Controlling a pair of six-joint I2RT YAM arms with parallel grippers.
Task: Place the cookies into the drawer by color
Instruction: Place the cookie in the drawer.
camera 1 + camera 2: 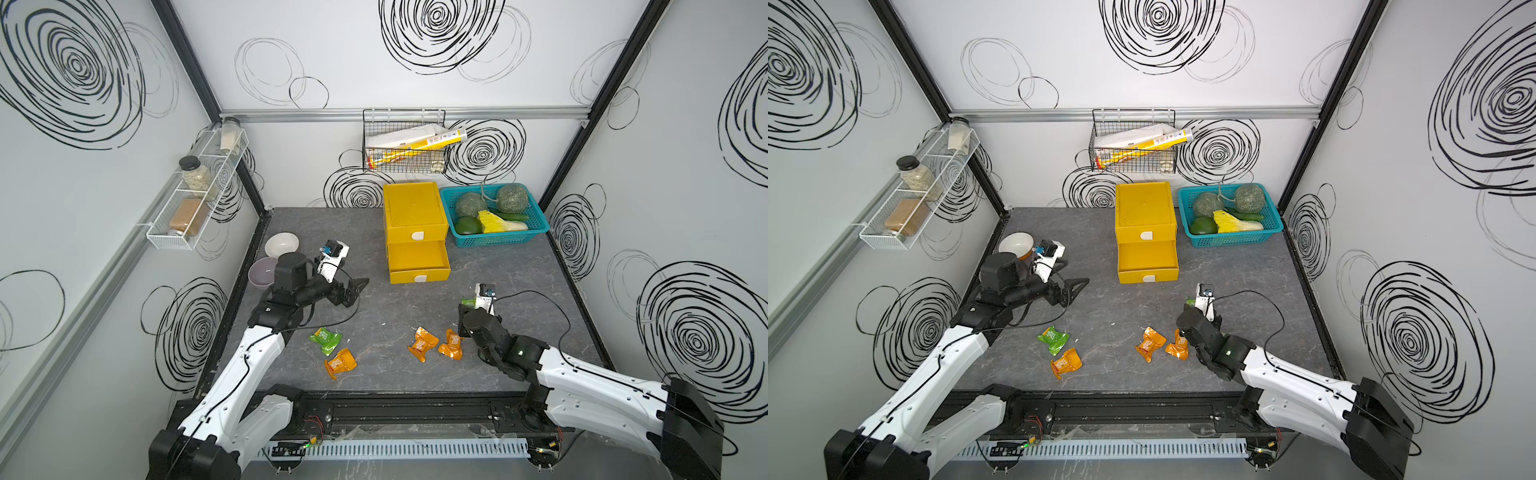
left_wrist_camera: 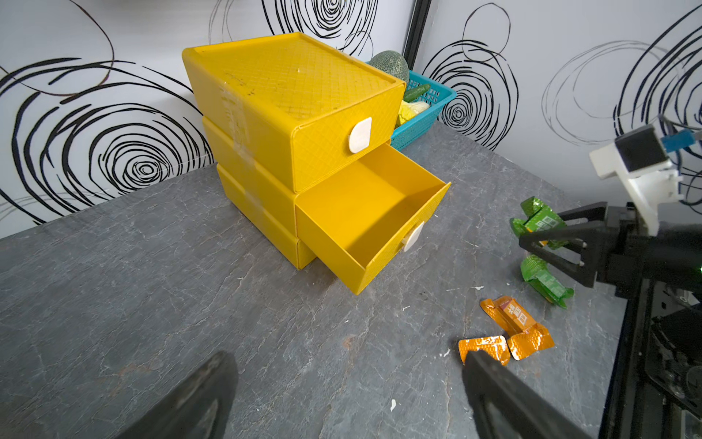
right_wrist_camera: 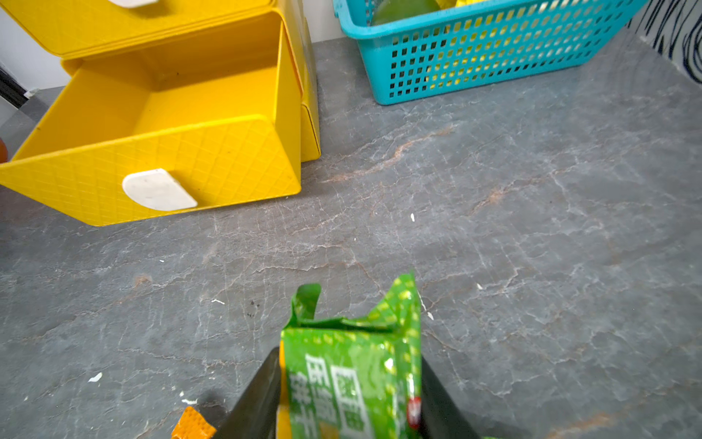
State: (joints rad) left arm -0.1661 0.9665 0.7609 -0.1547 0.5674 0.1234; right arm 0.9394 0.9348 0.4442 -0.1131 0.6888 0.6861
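My right gripper rises next, carries the green packet outward over the basket-side half of the open drawer (image 1: 432, 254) and releases it, since the drawer is empty.
The yellow drawer cabinet (image 1: 413, 212) (image 1: 1144, 208) stands at the back. Its middle drawer (image 1: 417, 255) (image 2: 364, 213) (image 3: 171, 95) is pulled out and empty. My right gripper (image 1: 471, 305) (image 3: 349, 380) is shut on a green cookie packet (image 3: 353, 365) (image 2: 539, 220), in front and to the right of the open drawer. A second green packet (image 2: 547, 281) lies just under it. On the table lie a green packet (image 1: 326, 340) (image 1: 1053, 337) and three orange ones (image 1: 340, 363) (image 1: 424, 343) (image 1: 451, 344). My left gripper (image 1: 357, 289) (image 2: 349, 380) hangs open and empty, left of the drawer.
A teal basket (image 1: 494, 239) of vegetables sits right of the cabinet. Two bowls (image 1: 281, 244) (image 1: 262, 272) stand at the table's left edge behind the left arm. A wire basket (image 1: 405, 141) hangs on the back wall and a spice rack (image 1: 195, 195) on the left wall.
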